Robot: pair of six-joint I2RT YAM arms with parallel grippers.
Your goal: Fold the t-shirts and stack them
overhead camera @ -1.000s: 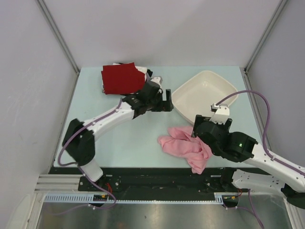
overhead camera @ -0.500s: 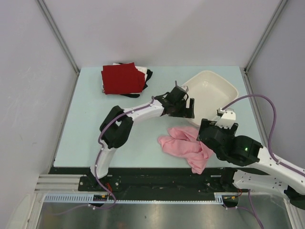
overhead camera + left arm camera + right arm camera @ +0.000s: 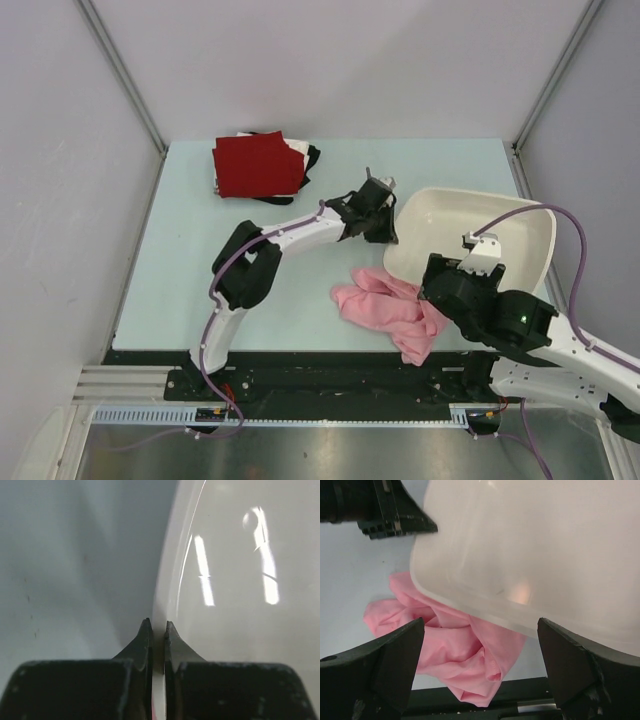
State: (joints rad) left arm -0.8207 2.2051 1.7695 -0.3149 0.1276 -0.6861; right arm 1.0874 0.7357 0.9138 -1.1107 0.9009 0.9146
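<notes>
The tub moves back and left in the top view in my left gripper next, onto empty table, as it hangs over the pink t-shirt (image 3: 385, 310).
A crumpled light pink t-shirt (image 3: 385, 310) lies near the table's front edge and also takes up part of the right wrist view (image 3: 455, 640). A folded stack, with a dark red t-shirt (image 3: 257, 165) on top and white and black edges (image 3: 305, 152) peeking out, sits at the back left. My left gripper (image 3: 388, 228) (image 3: 156, 625) is shut on the rim of the white tub (image 3: 470, 235) (image 3: 240, 580). My right gripper (image 3: 447, 292) (image 3: 481, 622) stands open high above the pink t-shirt, at the tub's near edge (image 3: 530, 550), with nothing between its fingers.
The tub hangs tilted over the right half of the table, partly above the pink shirt and under my right wrist. The black front rail (image 3: 330, 365) runs along the near edge. Grey walls close in the table on three sides.
My left gripper reached the tub, shut on its left rim, and the tub has shifted right and nearer, tilting up. My right arm has drawn slightly nearer, still open.
</notes>
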